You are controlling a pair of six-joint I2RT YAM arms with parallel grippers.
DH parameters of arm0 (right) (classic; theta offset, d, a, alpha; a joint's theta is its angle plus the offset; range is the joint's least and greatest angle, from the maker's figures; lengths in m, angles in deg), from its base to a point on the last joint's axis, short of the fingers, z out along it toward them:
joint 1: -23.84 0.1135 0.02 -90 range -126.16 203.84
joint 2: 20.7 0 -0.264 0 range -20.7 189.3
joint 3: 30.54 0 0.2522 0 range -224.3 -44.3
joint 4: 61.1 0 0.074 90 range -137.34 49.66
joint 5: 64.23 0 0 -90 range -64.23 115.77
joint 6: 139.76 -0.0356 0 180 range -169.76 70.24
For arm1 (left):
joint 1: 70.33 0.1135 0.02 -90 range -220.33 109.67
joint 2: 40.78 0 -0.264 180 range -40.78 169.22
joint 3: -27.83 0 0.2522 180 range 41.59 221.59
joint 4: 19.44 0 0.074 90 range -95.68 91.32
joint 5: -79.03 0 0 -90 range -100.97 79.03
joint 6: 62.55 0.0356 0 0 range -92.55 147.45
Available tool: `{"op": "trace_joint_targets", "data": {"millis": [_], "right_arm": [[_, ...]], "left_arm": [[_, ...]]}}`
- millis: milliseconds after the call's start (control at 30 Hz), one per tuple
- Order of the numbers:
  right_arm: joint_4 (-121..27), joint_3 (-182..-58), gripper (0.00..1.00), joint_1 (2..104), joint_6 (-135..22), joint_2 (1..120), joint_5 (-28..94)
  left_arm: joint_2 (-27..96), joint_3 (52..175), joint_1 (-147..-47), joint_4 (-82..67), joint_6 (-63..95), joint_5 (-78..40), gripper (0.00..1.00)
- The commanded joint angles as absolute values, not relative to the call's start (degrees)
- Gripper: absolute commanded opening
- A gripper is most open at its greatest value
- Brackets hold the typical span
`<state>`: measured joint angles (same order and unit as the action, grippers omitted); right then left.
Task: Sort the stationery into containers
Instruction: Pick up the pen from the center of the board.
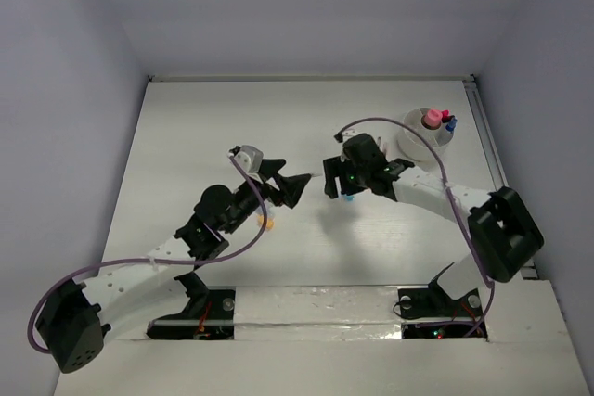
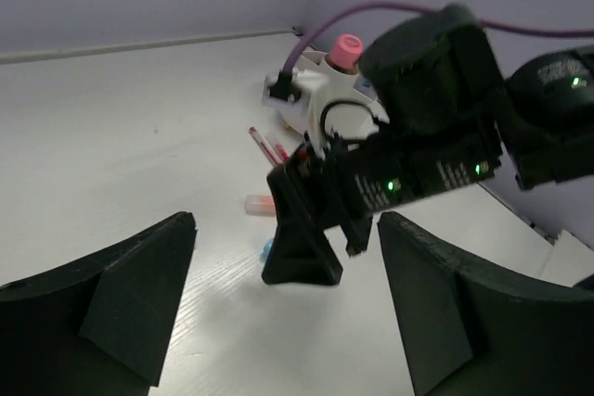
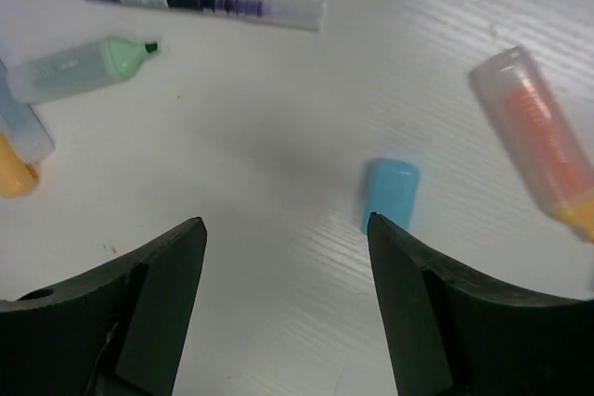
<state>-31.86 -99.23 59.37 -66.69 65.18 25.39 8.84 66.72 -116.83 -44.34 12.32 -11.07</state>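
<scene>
Next I need to move my right gripper to the left in the top view, turn it to match the blue highlighter (image 3: 20,127), and lower it over the blue highlighter's body, since the highlighter lies at an angle.
My right gripper (image 3: 286,222) hangs open just above the table, with nothing between its fingers. A small blue marker cap (image 3: 390,192) lies flat just beyond its right fingertip (image 3: 408,266). Around it lie an orange highlighter (image 3: 538,136), a pale-green highlighter (image 3: 79,69) and a purple pen (image 3: 200,2). My left gripper (image 2: 288,220) is also open and empty, and it faces the right gripper (image 2: 306,248) from close by. The white cup (image 1: 418,141) stands at the back right with a pink marker (image 1: 432,119) upright in it. Both grippers (image 1: 290,183) (image 1: 336,187) meet near the table's middle.
A thin red pen (image 2: 264,144) lies between the right gripper and the cup. A yellow-orange marker (image 3: 14,173) lies at the left edge of the right wrist view. A small orange item (image 1: 269,223) sits under the left arm. Purple cables loop off both arms.
</scene>
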Motion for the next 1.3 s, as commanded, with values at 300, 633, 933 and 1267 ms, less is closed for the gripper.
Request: {"op": "trace_joint_targets", "data": {"millis": [300,633,933,1267], "right_arm": [[-40.3,-112.0,0.53,74.7,-63.7,75.5,23.4],[-30.8,-139.6,0.61,82.0,-55.5,95.6,23.2],[-19.5,-154.2,0.65,82.6,-51.7,108.0,24.8],[-14.6,-156.3,0.6,83.7,-52.3,111.2,23.6]], "left_arm": [[-24.7,59.1,-116.8,-40.7,7.7,15.5,0.62],[-35.3,60.5,-118.7,-35.0,7.4,20.6,0.86],[-40.6,59.8,-123.9,-34.0,10.4,27.5,0.84],[-40.5,59.9,-124.5,-33.8,10.9,28.4,0.83]]}}
